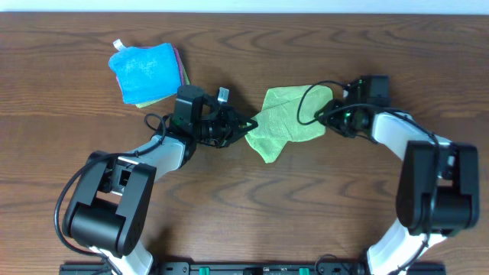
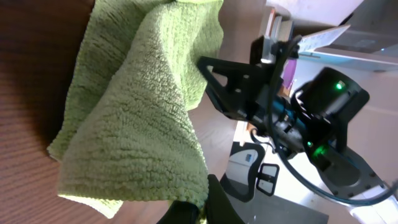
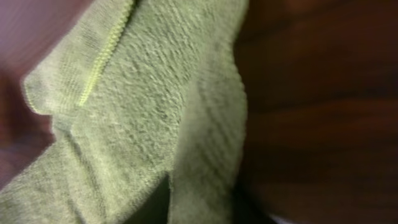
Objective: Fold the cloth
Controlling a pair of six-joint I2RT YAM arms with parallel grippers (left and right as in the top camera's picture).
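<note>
My left gripper moves up and outward over the bare tabletop (image 1: pixel 227 67) beside the blue-topped stack next, to pull the cloth straight between my two grippers, since the cloth lies crumpled.
A crumpled light-green cloth (image 1: pixel 284 122) lies at the table's middle. My left gripper (image 1: pixel 248 124) is at its left edge, shut on a corner of the cloth (image 2: pixel 140 124), with its fingertips (image 2: pixel 202 208) pinching the hem. My right gripper (image 1: pixel 327 114) is at the cloth's right edge. In the right wrist view the cloth (image 3: pixel 143 118) covers the left and middle of the frame, and a strip of it runs between the two dark fingers (image 3: pixel 202 199).
A stack of folded cloths, blue on top (image 1: pixel 147 71), sits at the back left of the wooden table (image 1: pixel 76 130). My right arm's black body (image 2: pixel 298 106) shows beyond the cloth in the left wrist view.
</note>
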